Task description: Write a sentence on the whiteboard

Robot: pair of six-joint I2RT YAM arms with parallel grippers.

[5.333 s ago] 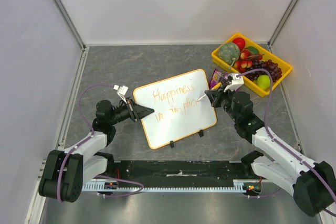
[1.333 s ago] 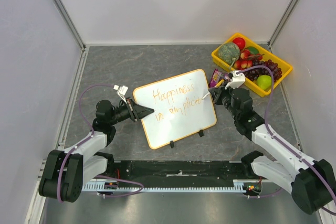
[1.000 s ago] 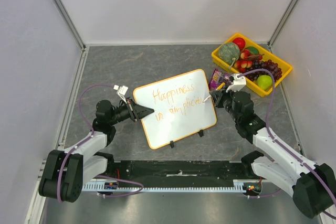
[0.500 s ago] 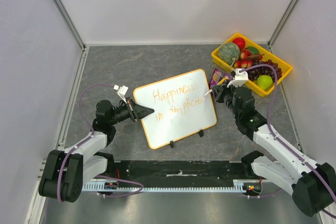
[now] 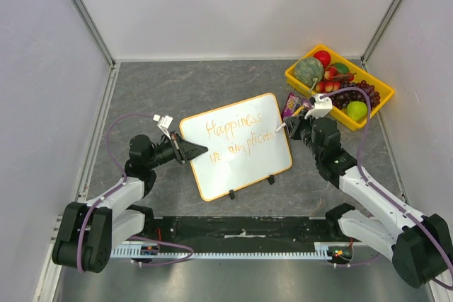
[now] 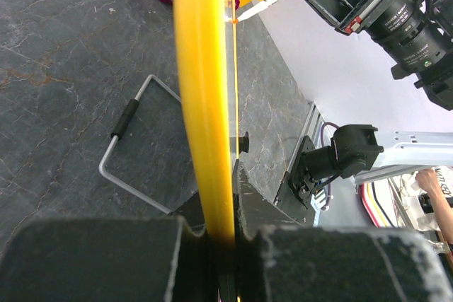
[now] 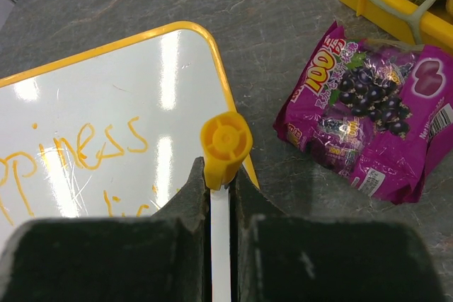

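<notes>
I need to finish the second line, bring my right gripper back and down and release the marker, as bare tabletop beside the clips is below it, toward my base.
The whiteboard (image 5: 241,167), white with a yellow rim and two black clips on its near edge, stands tilted mid-table. The orange sentence (image 5: 237,136) runs in two lines, "Happiness" above a partly written second line. My left gripper (image 5: 190,151) is shut on the board's left rim (image 6: 202,104). My right gripper (image 5: 291,126) is shut on a white marker with a yellow end (image 7: 225,141). The marker's tip (image 5: 275,131) touches the board at the end of the second line. The right wrist view shows the board's corner (image 7: 127,104) and "piness".
A purple snack bag (image 5: 290,106) lies just right of the board, also in the right wrist view (image 7: 371,129). A yellow tray (image 5: 382,107) of toy fruit sits at the back right. A wire stand (image 6: 127,150) shows behind the board.
The second line has grown by a few letters. My right gripper shifted slightly right along the line with the marker. The left gripper and board have not moved.
</notes>
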